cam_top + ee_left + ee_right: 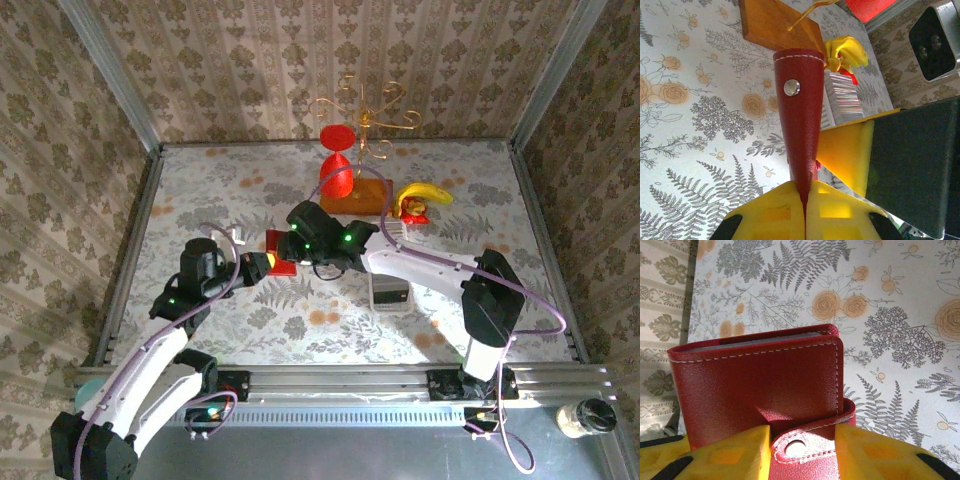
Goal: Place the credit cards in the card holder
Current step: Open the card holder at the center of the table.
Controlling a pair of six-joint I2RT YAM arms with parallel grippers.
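The left gripper will next bring the red card holder down, back toward the base, onto the bare tabletop and let go of it, because that patch of the tabletop is clear of the card row.
The red card holder (278, 244) is held above the table between both arms. My left gripper (260, 266) is shut on it; in the left wrist view one red cover (801, 115) with a silver snap is pinched edge-on at my left gripper (805, 194). My right gripper (300, 250) hovers at the holder's other side. Its yellow fingers (725, 452) stand apart at my right gripper (802, 442), with the clasp tab (807, 450) lying between them in front of the closed holder (760, 380). The credit cards (389, 292) lie as a striped row (842, 95) on the table.
A red goblet (337, 166) hangs upside down above a brown wooden board (360, 196) from a gold wire stand at the back. A banana (420, 198) lies right of the board. A rail runs along the table's near edge (340, 382).
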